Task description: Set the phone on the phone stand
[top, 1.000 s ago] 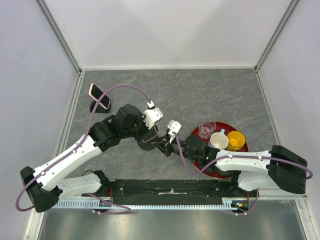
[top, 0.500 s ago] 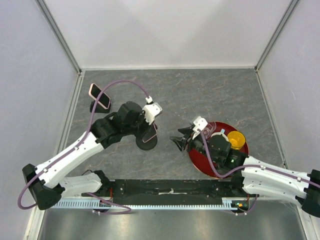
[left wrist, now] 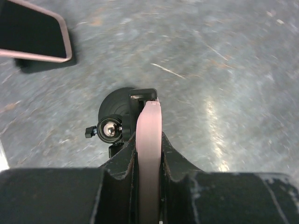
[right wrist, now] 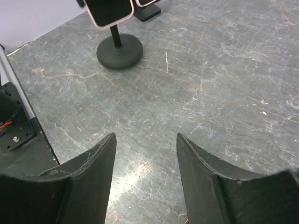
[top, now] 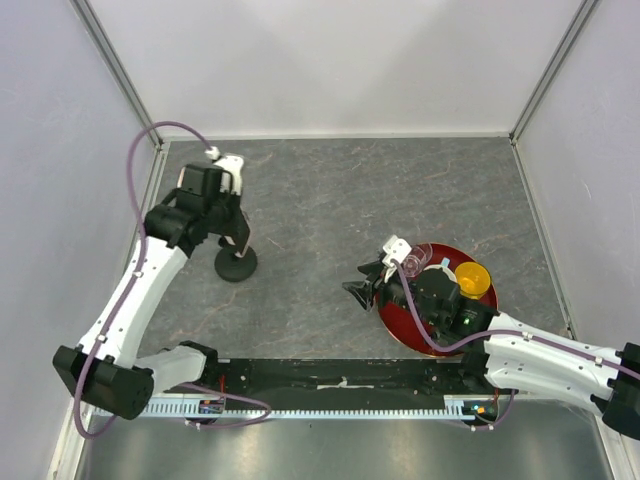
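Observation:
I should move the phone and stand together to the left in the top view with my left gripper, and then open it. The phone already rests against the stand's top.
The phone stand, with a black disc base [top: 237,265] and a short stem, stands at the left of the table. My left gripper [top: 238,235] is shut on a pink-edged phone [left wrist: 148,140] and holds it on edge just over the stand's base [left wrist: 117,105] and ball joint [left wrist: 110,130]. In the right wrist view the phone [right wrist: 108,10] sits at the top of the stem above the base [right wrist: 119,52]. My right gripper [top: 358,282] is open and empty, well to the right of the stand, its jaws [right wrist: 145,154] wide apart over bare table.
A second phone [left wrist: 32,35] leans on a small black holder [right wrist: 148,9] at the far left, mostly hidden by my left arm from above. A red tray [top: 388,312] with a clear glass [top: 415,260] and a yellow bowl [top: 472,280] lies under my right arm.
My left arm has swung left and back with the phone, and the stand's base now sits further left. My right gripper pulled away to the right and has since held still.

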